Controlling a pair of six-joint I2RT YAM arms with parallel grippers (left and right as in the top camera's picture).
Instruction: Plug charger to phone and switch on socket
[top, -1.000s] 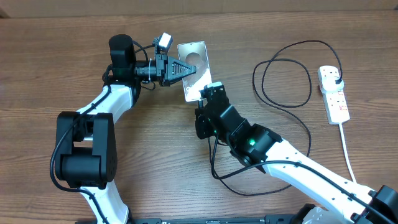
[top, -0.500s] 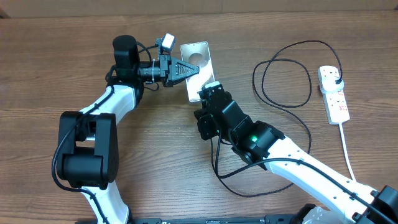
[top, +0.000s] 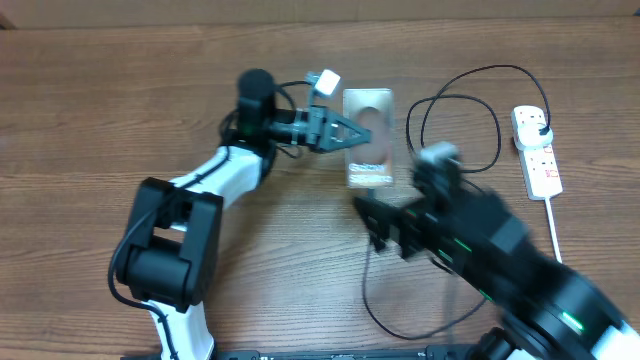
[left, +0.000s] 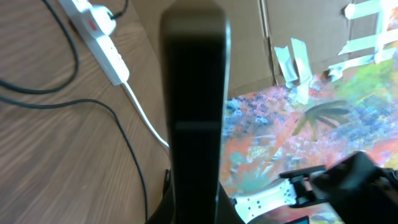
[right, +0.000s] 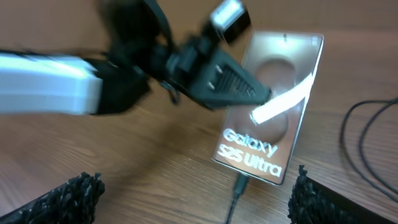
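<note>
The charger's connector already sits in the bottom end of the phone (top: 370, 115), so my left gripper will next bring the phone flat down onto the bare tabletop below and release its edge.
The phone (top: 370, 115) is held above the table at its left edge, with my left gripper (top: 355, 138) shut on it. In the right wrist view the phone (right: 273, 106) shows its "Galaxy S25 Ultra" text. The charger's connector (right: 239, 185) sits at the phone's bottom edge and appears plugged in. The black charger cable (top: 365, 270) trails toward me and loops (top: 460, 120) over to the socket (top: 537, 150) at the far right. My right gripper (right: 193, 202) is open wide just below the phone, with nothing between its fingers. In the left wrist view the phone (left: 193, 93) is a dark edge-on slab.
The socket's white cord (top: 558, 240) runs toward the table's near right edge. The right arm (top: 500, 260) is motion-blurred over the lower right of the table. The left arm (top: 215, 180) reaches in from the lower left. Cardboard and a painted surface (left: 298, 124) lie beyond the table.
My left gripper has carried the phone to the right. My right gripper has opened, let go of the connector and drawn back to the lower right. The connector stays at the phone.
</note>
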